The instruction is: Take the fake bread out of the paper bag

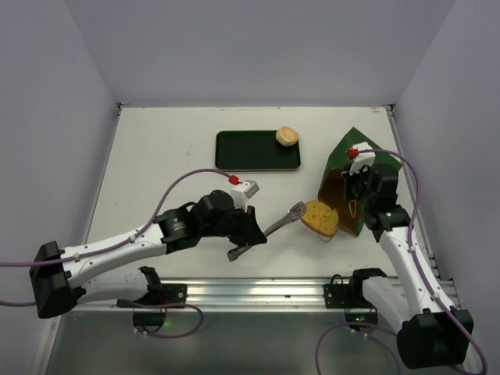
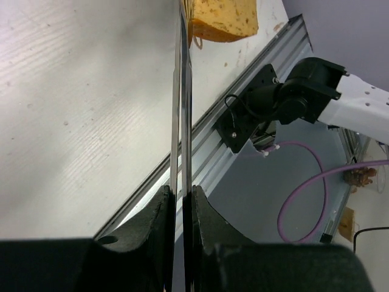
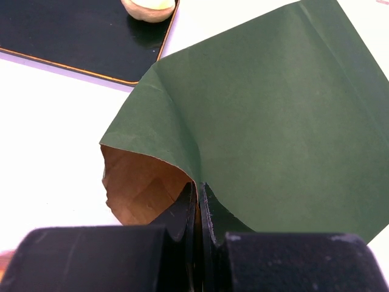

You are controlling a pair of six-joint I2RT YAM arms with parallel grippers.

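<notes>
I should carry the toast slice (image 1: 320, 217) outward with my left gripper next, onto the tray's near corner by the bun (image 1: 287, 137), and open the tongs to release it, because that spot is empty.
The dark green paper bag (image 1: 349, 160) lies on its side at the right, its brown mouth facing left. My right gripper (image 1: 361, 190) is shut on the bag's rim (image 3: 182, 164); its fingers (image 3: 209, 210) pinch the paper. My left gripper (image 1: 248, 233) is shut on metal tongs (image 1: 275, 228), whose arms (image 2: 181, 109) reach to an orange-yellow toast slice (image 1: 320, 217) at the bag's mouth. The slice (image 2: 223, 19) shows at the tongs' tip in the left wrist view. A tan round bun (image 1: 287, 137) sits on the tray's right end; it also shows in the right wrist view (image 3: 149, 8).
A flat dark green tray (image 1: 250, 150) lies at the back centre; it shows in the right wrist view (image 3: 67, 36). A metal rail (image 1: 258, 291) runs along the near table edge. Grey walls close the left, back and right sides.
</notes>
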